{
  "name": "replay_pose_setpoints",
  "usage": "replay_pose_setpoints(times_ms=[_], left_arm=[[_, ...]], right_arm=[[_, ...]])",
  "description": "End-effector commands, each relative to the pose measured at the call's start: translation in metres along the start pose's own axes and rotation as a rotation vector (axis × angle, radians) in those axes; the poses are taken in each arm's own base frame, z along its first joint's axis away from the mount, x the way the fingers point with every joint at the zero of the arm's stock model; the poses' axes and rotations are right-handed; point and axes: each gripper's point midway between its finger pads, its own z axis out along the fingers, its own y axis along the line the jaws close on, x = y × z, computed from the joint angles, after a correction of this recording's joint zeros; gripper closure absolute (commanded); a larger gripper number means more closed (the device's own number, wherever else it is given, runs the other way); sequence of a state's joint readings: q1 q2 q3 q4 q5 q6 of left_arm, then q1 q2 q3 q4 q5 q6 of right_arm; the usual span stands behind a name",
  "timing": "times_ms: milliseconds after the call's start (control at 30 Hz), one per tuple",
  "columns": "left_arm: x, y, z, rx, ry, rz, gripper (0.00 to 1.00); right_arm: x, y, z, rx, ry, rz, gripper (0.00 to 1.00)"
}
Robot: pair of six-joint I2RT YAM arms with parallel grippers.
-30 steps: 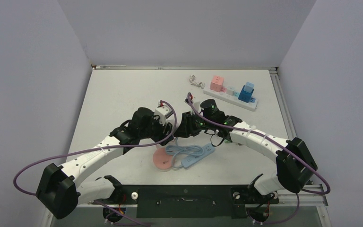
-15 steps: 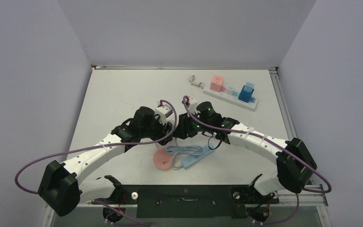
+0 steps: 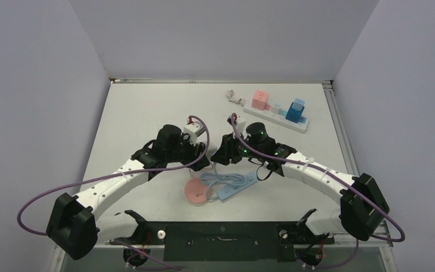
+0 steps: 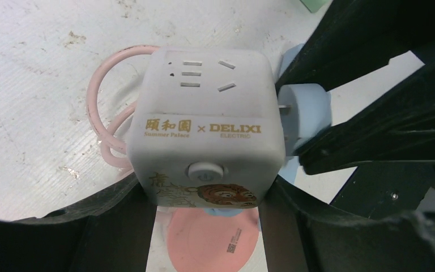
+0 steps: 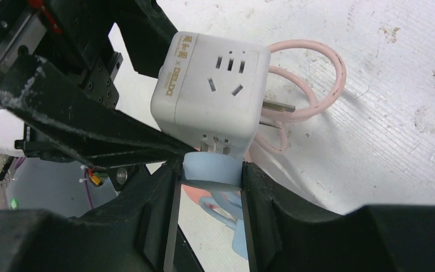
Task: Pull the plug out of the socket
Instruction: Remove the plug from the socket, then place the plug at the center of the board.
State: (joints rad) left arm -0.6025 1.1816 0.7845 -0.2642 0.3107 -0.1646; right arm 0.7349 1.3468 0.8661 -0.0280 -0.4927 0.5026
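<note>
My right gripper draws the plug away from the socket next, since bare prongs show between plug and socket (image 4: pixel 204 122). It then lowers the plug onto the table beyond the coil.
A white cube socket (image 4: pixel 204 122) with gold lettering is off the table, and my left gripper (image 4: pixel 204 195) is shut on its lower sides. A light blue round plug (image 5: pixel 212 170) sits against one face of the socket (image 5: pixel 209 90), with my right gripper (image 5: pixel 210 175) shut on it. Bare metal prongs (image 5: pixel 215 146) show in a narrow gap between plug and socket. From the left wrist the plug (image 4: pixel 306 116) is on the cube's right side. In the top view both grippers (image 3: pixel 203 157) (image 3: pixel 220 156) meet at mid-table and hide the cube.
A pink cord (image 4: pixel 105 96) loops behind the cube. A pink disc (image 3: pixel 195 191) and a blue cable coil with a blue strip (image 3: pixel 235 186) lie below the grippers. A white power strip (image 3: pixel 260 114) carrying pink (image 3: pixel 259 100) and blue (image 3: pixel 296 110) adapters sits at the back right.
Both grippers have shifted a little toward the back of the table, still gripping. The right arm has swung to the right.
</note>
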Motion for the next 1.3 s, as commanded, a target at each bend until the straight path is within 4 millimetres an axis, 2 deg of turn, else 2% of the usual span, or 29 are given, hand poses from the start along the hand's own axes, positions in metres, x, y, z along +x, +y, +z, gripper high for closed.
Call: replay_pose_setpoints(times_ms=[0,267,333,500,600,700,833,933,1067,1167,1267], left_arm=[[-0.035,0.017,-0.009,-0.054,-0.13,-0.013,1.0],[-0.03,0.028,-0.007,-0.116,-0.105,-0.031,1.0],[-0.031,0.032,-0.009,-0.131,-0.109,-0.042,1.0],[-0.038,0.039,-0.014,-0.11,-0.148,-0.116,1.0],[-0.042,0.04,-0.015,-0.066,-0.166,-0.17,1.0],[-0.045,0.035,-0.013,-0.006,-0.176,-0.22,1.0],[-0.049,0.025,-0.011,0.101,-0.189,-0.291,1.0],[-0.056,0.018,-0.011,0.189,-0.219,-0.342,1.0],[-0.061,0.016,-0.013,0.271,-0.236,-0.424,1.0],[-0.064,0.018,-0.015,0.291,-0.256,-0.456,1.0],[-0.063,0.02,-0.015,0.272,-0.256,-0.467,1.0]], right_arm=[[-0.01,-0.012,-0.018,0.004,-0.051,0.029,0.95],[-0.021,-0.003,-0.018,-0.005,-0.073,0.018,0.95],[-0.022,-0.009,-0.019,0.031,-0.078,0.018,0.95],[-0.011,-0.068,-0.029,0.278,-0.065,0.09,0.95],[-0.007,-0.114,-0.051,0.424,-0.086,0.155,0.94],[0.006,-0.156,-0.073,0.59,-0.074,0.183,0.91],[0.024,-0.19,-0.087,0.701,-0.056,0.216,0.8],[0.032,-0.201,-0.088,0.724,-0.057,0.232,0.62],[0.033,-0.207,-0.09,0.755,-0.073,0.227,0.36],[0.025,-0.205,-0.093,0.755,-0.096,0.205,0.29],[0.01,-0.192,-0.093,0.702,-0.14,0.151,0.22]])
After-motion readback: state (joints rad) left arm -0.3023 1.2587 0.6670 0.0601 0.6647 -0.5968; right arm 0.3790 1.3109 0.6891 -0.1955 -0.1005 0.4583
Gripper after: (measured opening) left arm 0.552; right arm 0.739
